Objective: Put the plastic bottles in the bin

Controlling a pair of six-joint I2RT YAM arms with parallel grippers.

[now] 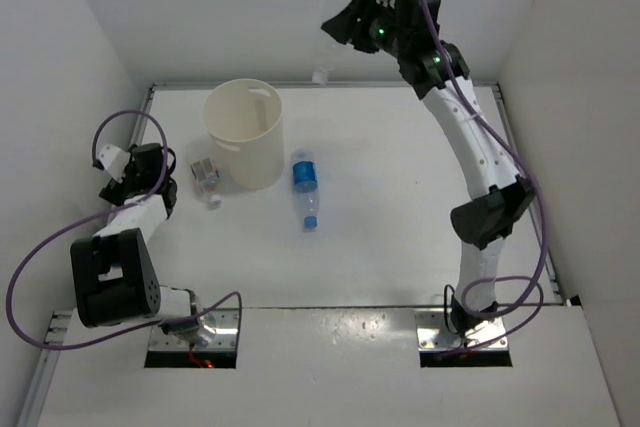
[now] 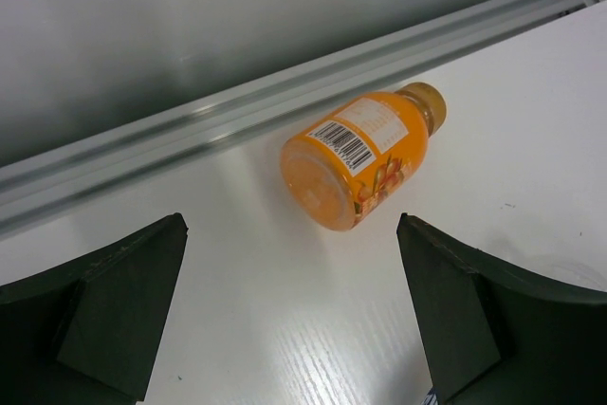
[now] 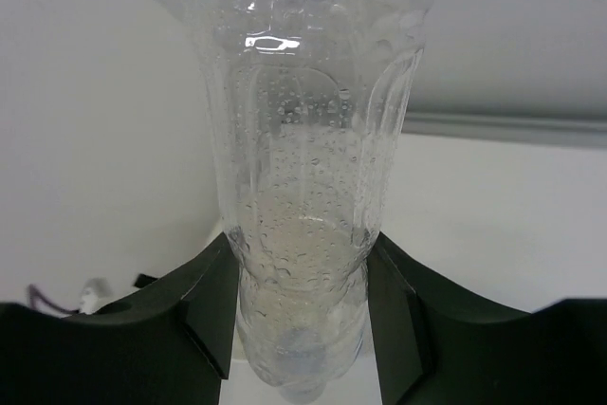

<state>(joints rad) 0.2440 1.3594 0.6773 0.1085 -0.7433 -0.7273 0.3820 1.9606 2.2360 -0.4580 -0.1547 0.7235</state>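
The bin's opening is below and to the left in the top view, so my right gripper should move that way next, lower the cap-down bottle and let it go.
My right gripper (image 1: 345,29) is raised high at the back, to the right of the bin, shut on a plain clear bottle (image 1: 330,47) whose white cap (image 1: 320,77) points down. In the right wrist view the wet bottle (image 3: 303,187) fills the space between the pads (image 3: 213,301). The cream-white bin (image 1: 255,162) stands upright at the back left. A short clear bottle (image 1: 207,177) lies at its left foot and a blue-labelled bottle (image 1: 305,182) at its right. My left gripper (image 2: 289,246) is open just short of an orange bottle (image 2: 365,154) lying on its side.
An aluminium rail (image 2: 190,130) runs along the table edge right behind the orange bottle, with a grey wall beyond it. White walls enclose the table on three sides. The left arm (image 1: 130,217) is folded low at the left edge.
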